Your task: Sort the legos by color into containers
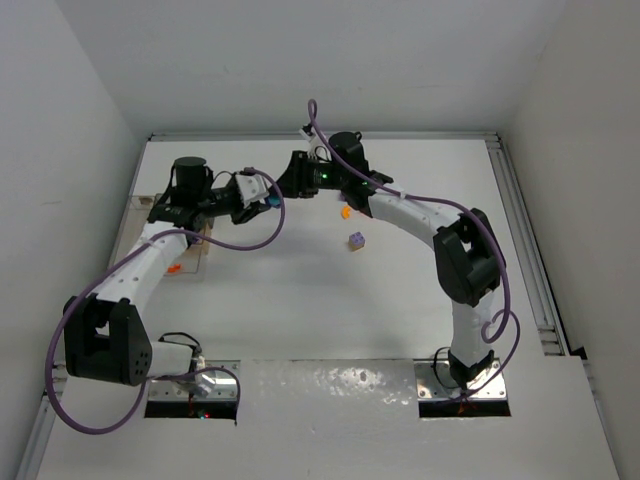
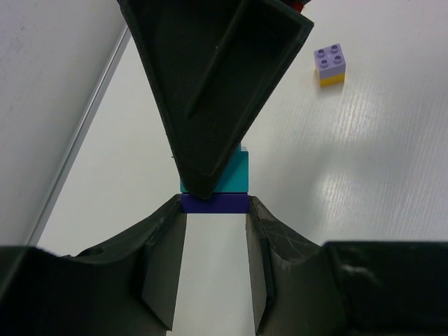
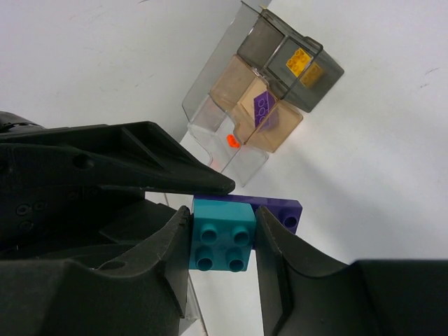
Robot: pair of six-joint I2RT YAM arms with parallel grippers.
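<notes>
The tray's middle section holds a purple brick, so the left gripper needs to swing to the left in the top view, over that section, and let go of the plate.
A teal lego brick sits stacked on a flat dark purple lego plate. My right gripper is shut on the teal brick's sides. My left gripper is shut on the purple plate, with the teal brick just beyond it. The two grippers meet in the air at the back of the table, left against right. The containers are a clear compartmented tray holding a yellow brick, a purple brick and an orange brick.
A lilac brick stacked on a yellow one stands on the white table, also in the left wrist view. An orange brick lies nearby. The containers sit at the left under the left arm. White walls enclose the table.
</notes>
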